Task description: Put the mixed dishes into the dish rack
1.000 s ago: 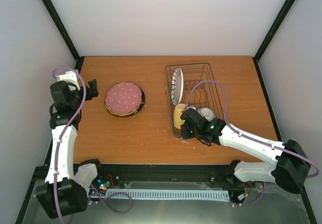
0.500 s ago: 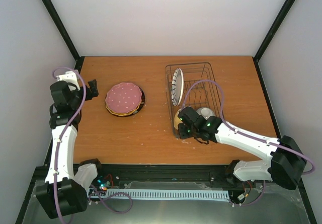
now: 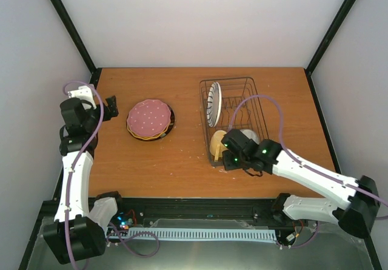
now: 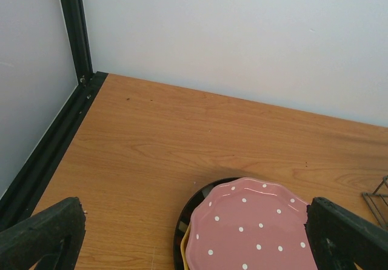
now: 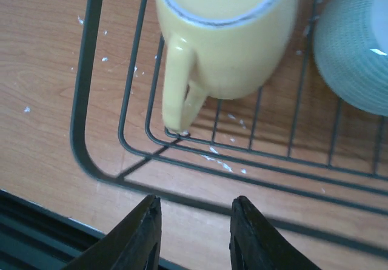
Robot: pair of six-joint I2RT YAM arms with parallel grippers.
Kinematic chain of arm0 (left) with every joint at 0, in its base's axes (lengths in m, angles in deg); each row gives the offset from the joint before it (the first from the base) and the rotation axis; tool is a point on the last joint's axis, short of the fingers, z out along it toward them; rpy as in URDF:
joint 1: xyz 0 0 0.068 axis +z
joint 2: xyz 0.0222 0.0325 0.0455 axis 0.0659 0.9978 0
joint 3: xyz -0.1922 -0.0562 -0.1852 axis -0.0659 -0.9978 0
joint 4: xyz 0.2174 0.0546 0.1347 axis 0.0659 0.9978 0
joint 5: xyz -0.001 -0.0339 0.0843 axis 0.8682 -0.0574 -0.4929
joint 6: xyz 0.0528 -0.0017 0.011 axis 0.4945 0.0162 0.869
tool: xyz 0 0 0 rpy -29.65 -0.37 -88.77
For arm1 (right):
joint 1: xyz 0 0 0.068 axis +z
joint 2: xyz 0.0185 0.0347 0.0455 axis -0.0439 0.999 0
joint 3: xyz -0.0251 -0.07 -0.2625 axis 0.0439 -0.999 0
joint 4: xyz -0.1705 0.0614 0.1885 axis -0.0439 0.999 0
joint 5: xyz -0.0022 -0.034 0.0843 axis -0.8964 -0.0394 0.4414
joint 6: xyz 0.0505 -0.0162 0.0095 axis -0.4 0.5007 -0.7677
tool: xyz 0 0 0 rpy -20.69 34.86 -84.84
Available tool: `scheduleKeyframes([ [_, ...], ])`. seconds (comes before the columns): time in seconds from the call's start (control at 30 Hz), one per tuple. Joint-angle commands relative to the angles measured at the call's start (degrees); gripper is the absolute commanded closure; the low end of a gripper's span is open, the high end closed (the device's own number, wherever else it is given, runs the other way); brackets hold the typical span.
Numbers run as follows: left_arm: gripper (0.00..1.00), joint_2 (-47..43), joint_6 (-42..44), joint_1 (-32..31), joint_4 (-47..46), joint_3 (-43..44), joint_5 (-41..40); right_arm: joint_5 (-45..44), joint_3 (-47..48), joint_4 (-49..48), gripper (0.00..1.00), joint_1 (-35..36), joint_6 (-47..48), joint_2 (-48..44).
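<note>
My left gripper is above the pink speckled plate's rim (image 4: 190,246), which lies atop the stack (image 4: 254,227). It will next move down toward the right in the top view and close on that plate's rim.
The dark wire dish rack (image 3: 262,109) stands right of centre. The striped white plate (image 3: 212,103) stands upright in its far end. The pale yellow mug (image 3: 216,143) lies in its near left corner, also in the right wrist view (image 5: 227,33), handle towards the rack's rim (image 5: 85,100). The pale green bowl (image 5: 357,51) lies right of it. My right gripper (image 5: 195,236) is open and empty above the rack's near edge. The pink speckled plate (image 3: 149,117) lies on a yellow plate, which lies on a black plate (image 3: 171,122) at left. My left gripper (image 3: 113,107) is open, beside that stack (image 4: 254,227).
The wooden table (image 3: 170,158) has black frame posts (image 4: 73,27) at its corners and white walls behind. A black rail (image 3: 200,206) runs along the near edge. White specks (image 5: 227,167) lie on the wood under the rack.
My right gripper has let go of the yellow mug in the rack's near left corner and drawn back towards the near edge, open. The left arm has not moved.
</note>
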Motion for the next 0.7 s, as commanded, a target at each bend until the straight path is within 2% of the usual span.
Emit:
scheduleKeyframes([
  [0.0, 0.00, -1.44, 0.43, 0.06, -1.22, 0.20, 0.85, -7.93, 3.71, 9.75, 0.67, 1.19, -5.09, -7.93],
  [0.17, 0.00, -1.33, -1.43, 0.04, -2.90, 0.34, 4.73, -20.61, 4.28, 6.91, 0.55, 0.66, -9.80, -15.84],
  [0.27, 0.00, -0.54, -3.95, 0.09, -5.09, 0.62, 9.67, -26.75, 5.40, 4.63, 0.48, -0.65, -9.99, -15.17],
  [0.37, 0.00, 1.10, -5.92, 0.04, -7.51, 1.16, 14.30, -29.95, 7.11, 0.64, 0.45, -2.96, -7.91, -10.43],
  [0.47, 0.00, 4.07, -6.53, 0.05, -7.97, 2.09, 16.79, -27.80, 8.95, -3.88, 0.42, -8.85, -5.27, -5.05],
  [0.67, 0.02, 17.10, -3.74, 0.04, -1.71, 7.49, 17.57, -14.05, 10.27, -14.01, 0.48, -25.94, -1.62, 2.47],
])
